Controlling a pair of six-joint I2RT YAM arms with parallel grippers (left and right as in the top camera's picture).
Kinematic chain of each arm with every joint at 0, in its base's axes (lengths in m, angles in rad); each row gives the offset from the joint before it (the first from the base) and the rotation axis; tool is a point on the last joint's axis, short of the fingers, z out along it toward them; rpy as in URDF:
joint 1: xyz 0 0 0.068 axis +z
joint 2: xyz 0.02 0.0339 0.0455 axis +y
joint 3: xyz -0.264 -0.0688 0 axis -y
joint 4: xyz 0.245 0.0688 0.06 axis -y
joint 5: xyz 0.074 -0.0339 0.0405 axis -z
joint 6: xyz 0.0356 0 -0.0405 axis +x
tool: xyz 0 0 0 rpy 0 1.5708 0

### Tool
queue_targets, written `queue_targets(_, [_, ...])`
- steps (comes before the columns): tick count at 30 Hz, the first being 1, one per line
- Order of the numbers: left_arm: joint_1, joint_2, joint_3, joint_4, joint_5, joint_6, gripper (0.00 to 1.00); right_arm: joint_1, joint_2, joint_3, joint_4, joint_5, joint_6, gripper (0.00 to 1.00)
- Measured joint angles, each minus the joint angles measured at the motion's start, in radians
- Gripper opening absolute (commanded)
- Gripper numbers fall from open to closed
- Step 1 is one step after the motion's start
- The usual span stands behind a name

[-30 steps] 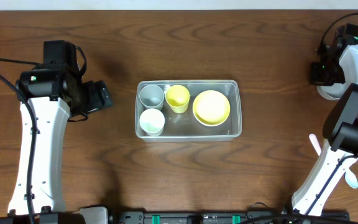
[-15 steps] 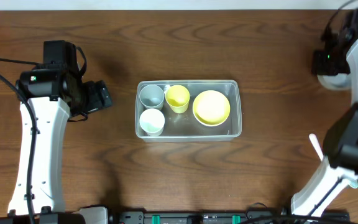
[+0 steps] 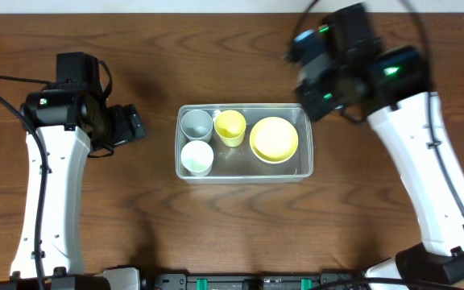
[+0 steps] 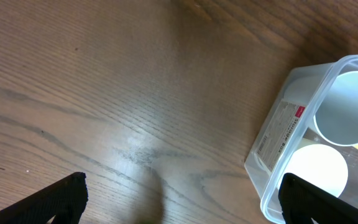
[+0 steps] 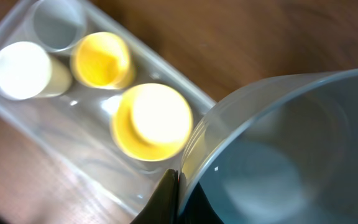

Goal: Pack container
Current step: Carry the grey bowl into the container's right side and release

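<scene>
I will move my right gripper to the left in the overhead view, lower the grey bowl (image 5: 278, 155) into the yellow bowl (image 5: 153, 122) and let go of the grey bowl's rim, because the yellow one is empty.
The clear container (image 3: 243, 179) lies mid-table and holds a grey cup (image 3: 196, 123), a white cup (image 3: 196, 157), a yellow cup (image 3: 230, 127) and a yellow bowl (image 3: 274, 138). My right gripper (image 3: 319, 87) hovers, blurred, at its back right corner. In the right wrist view it (image 5: 179, 194) is shut on the rim of a grey bowl (image 5: 278, 155), held above the container (image 5: 73, 130). My left gripper (image 3: 132, 125) is open and empty to the left of the container; the left wrist view (image 4: 182, 208) shows the container's end wall (image 4: 278, 130) by its right finger.
Brown wooden table (image 3: 240, 234) all round. The left arm's white link (image 3: 51, 201) runs down the left side. The right arm's white link (image 3: 429, 177) crosses the right side of the table.
My right arm has swung from the far right edge to the container's back right corner, carrying the grey bowl. The left arm has not moved.
</scene>
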Motion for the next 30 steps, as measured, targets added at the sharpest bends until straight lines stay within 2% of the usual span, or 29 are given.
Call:
queue_targets(7, [0.000, 0.000, 0.000, 0.000, 0.000, 0.000, 0.98, 0.081, 0.015, -0.083, 0.021, 0.002, 0.049, 0.01])
queue_targets(11, [0.000, 0.000, 0.000, 0.000, 0.000, 0.000, 0.98, 0.096, 0.026, -0.199, 0.071, -0.006, 0.061, 0.01])
queue_targets(18, [0.000, 0.000, 0.000, 0.000, 0.000, 0.000, 0.98, 0.145, 0.040, -0.402, 0.215, -0.020, 0.070, 0.01])
queue_targets(30, [0.000, 0.000, 0.000, 0.000, 0.000, 0.000, 0.98, 0.177, 0.040, -0.541, 0.430, -0.027, 0.060, 0.01])
